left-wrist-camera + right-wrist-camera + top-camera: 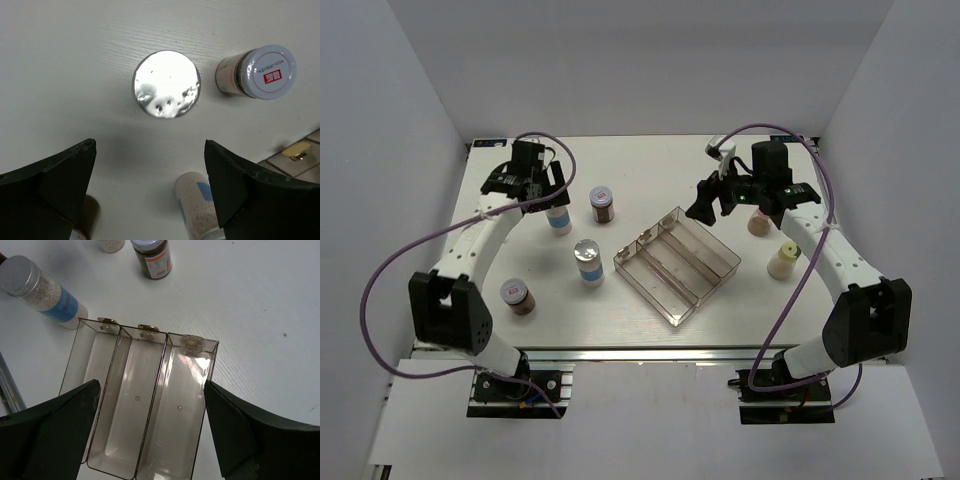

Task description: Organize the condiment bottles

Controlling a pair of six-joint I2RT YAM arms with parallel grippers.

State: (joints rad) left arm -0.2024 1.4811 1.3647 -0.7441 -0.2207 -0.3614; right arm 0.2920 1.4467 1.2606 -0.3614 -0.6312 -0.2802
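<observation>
The left gripper moves outward and down next until its open fingers straddle the silver cap of the back blue-labelled bottle (pixel 555 207) (pixel 167 84), since the cap lies beyond them.
My left gripper (pixel 542 190) (pixel 150 144) hangs open and empty at the back left, above a silver-capped, blue-labelled bottle (pixel 559 219) whose foil-like top (pixel 166 83) faces the left wrist camera. A brown bottle with a red-marked lid (pixel 603 203) (pixel 263 72) stands just right of it. A second silver-capped bottle (pixel 587 261) (pixel 199 210) (pixel 41 291) and another brown one (pixel 517 296) stand nearer the front. My right gripper (pixel 712 205) (pixel 151 383) is open over the tray, holding nothing. A pink-capped bottle (pixel 758 223) and a yellow-capped cream bottle (pixel 781 261) stand under the right arm.
The clear divided tray (pixel 716 281) (pixel 75 360) sits at an angle in the middle of the white table, its three long compartments holding nothing. White walls close in the table on the left, right and back. Purple cables loop from both arms.
</observation>
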